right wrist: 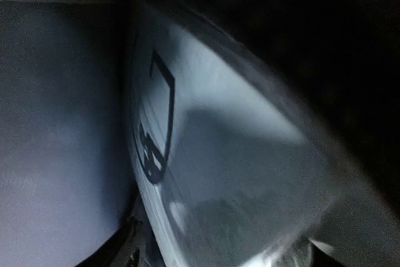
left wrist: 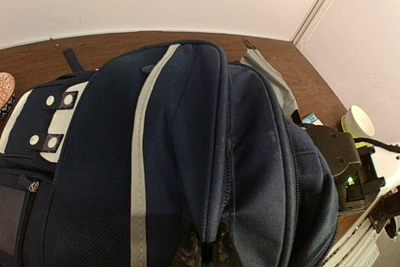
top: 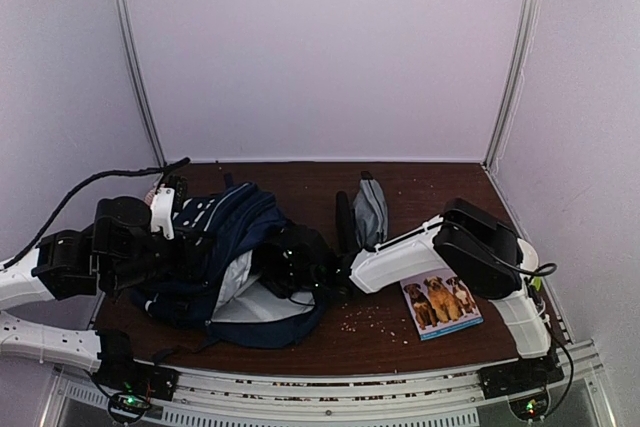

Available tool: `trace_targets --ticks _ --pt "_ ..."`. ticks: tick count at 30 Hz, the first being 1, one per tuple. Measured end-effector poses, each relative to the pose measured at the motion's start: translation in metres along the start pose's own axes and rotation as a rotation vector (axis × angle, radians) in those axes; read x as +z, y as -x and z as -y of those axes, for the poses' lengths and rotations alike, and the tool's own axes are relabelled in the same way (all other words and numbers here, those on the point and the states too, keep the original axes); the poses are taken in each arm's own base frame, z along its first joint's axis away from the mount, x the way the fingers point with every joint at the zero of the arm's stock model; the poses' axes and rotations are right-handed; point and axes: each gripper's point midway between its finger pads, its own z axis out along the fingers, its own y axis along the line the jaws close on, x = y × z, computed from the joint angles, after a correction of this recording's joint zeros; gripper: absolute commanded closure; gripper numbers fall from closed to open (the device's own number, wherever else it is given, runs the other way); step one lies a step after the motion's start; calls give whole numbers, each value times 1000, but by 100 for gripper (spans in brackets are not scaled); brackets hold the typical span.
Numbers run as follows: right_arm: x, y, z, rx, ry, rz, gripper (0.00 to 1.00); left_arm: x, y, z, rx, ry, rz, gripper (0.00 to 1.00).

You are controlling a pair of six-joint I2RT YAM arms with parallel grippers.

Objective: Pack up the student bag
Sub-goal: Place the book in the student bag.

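Note:
The held fold keeps the bag (top: 232, 237) wide open over its pale lining, so I will lower my left gripper toward the bag's opening (top: 258, 299) and let go of the fabric there.
The navy student bag (top: 232, 237) lies on the brown table at centre left, its opening facing the right arm. It fills the left wrist view (left wrist: 187, 142), white stripe and white patches showing. My left gripper (top: 200, 247) (left wrist: 203, 256) is shut on a fold of the bag's fabric beside a zip. My right gripper (top: 300, 269) reaches into the bag's opening. In the right wrist view it (right wrist: 225, 251) is inside, against pale lining, with a blurred white item (right wrist: 219, 173) bearing a dark mark filling the gap between its fingers.
A small grey pouch (top: 370, 209) lies behind the right forearm. A booklet with dogs on it (top: 440, 305) lies at the front right, small crumbs (top: 365, 322) beside it. A patterned object (left wrist: 5, 92) sits left of the bag. A white cup (left wrist: 357, 120) stands far right.

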Motion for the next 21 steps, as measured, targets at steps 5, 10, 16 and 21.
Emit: trace_targets --ticks 5,10,16,21 --pt "-16 -2 -3 -38 -29 -9 25 -1 3 -4 -8 19 16 100" --pt "-38 -1 -24 -91 -40 -14 26 -2 6 -7 -16 33 33 100" --pt "-60 -2 -28 -123 -50 -17 44 -3 8 -8 -26 36 41 100" --pt "-57 -3 -11 -114 -90 -23 54 -3 7 -7 -27 36 37 100"
